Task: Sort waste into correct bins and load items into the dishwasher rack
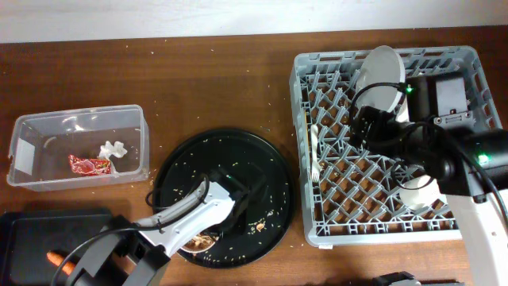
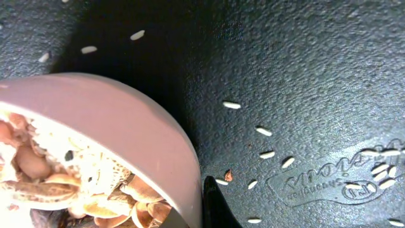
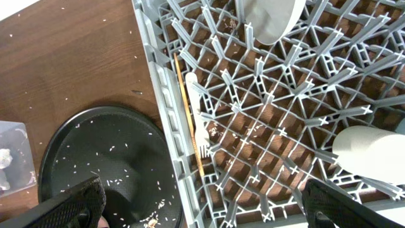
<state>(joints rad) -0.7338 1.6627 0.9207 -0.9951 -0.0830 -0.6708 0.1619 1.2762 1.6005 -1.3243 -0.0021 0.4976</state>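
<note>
I will next lift, empty the scraps over the black bin [image 1: 40, 230], then cross to the rack's open wires, right of my left gripper in the overhead view, and release.
My left gripper [image 1: 205, 238] is shut on the rim of the small white bowl [image 2: 107, 133], which holds brownish food scraps [image 2: 95, 196] and sits low over the round black tray [image 1: 262, 171]. One finger [image 2: 212, 202] lies outside the bowl's wall. My right gripper [image 3: 209, 215] is open and empty above the grey dishwasher rack [image 1: 309, 214]. The rack holds the white plate [image 1: 379, 75] on edge and the cream cup [image 1: 417, 191]. The clear tub [image 1: 32, 131] holds the red wrapper [image 1: 87, 164] and the white tissue [image 1: 113, 148]. The carrot [image 1: 55, 258] lies in the black bin [image 1: 40, 230]. The light-blue cup is out of view.
A white fork [image 3: 197, 120] and a thin wooden stick [image 3: 183, 88] lie along the rack's left side. Rice crumbs [image 2: 266, 153] are scattered over the tray, with a small brown scrap [image 1: 258, 228] near its right edge. More crumbs dot the wooden table [image 1: 222, 87].
</note>
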